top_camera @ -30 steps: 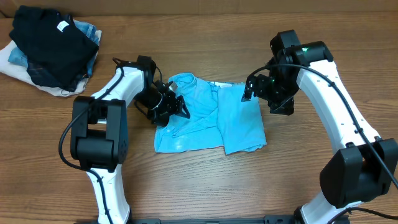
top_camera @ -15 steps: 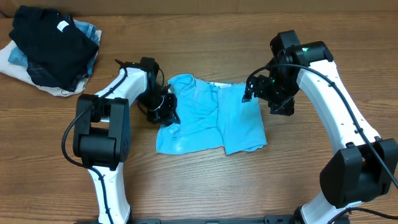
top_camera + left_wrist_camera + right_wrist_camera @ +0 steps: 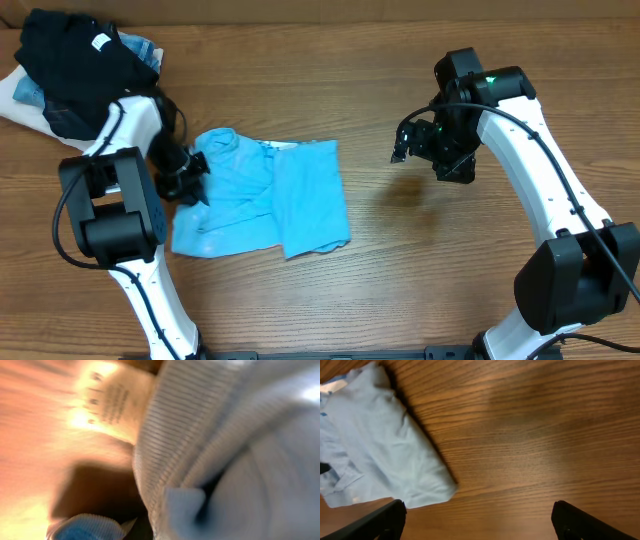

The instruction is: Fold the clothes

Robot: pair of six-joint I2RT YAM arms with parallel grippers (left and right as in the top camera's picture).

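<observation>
Next, my left gripper swings to the right in the overhead view and releases the shirt's edge over the smooth panel [image 3: 312, 188], since only that side of the shirt lies folded.
The clothes, a sky-blue shirt [image 3: 265, 195], lie folded in a rough rectangle on the wooden table, left of centre. My left gripper [image 3: 193, 178] is shut on the shirt's left edge. Its wrist view is blurred and filled with ribbed blue fabric [image 3: 225, 460] and a white printed label [image 3: 107, 400]; its fingers are hidden there. My right gripper [image 3: 403, 143] hangs open above bare wood, well to the right of the shirt. In the right wrist view the shirt [image 3: 375, 445] lies at the upper left, and the gripper [image 3: 480, 522] has nothing between its fingers.
A pile with a black garment [image 3: 85, 75] carrying a white tag [image 3: 102, 41], over denim and white fabrics [image 3: 20, 100], sits at the back left corner, close to the left arm. Bare table [image 3: 450, 260] stretches right of the shirt.
My left gripper shut on the shirt's left edge and dragged the whole shirt leftward across the table. The right arm stayed where it was, open, and the shirt now lies clear of it.
</observation>
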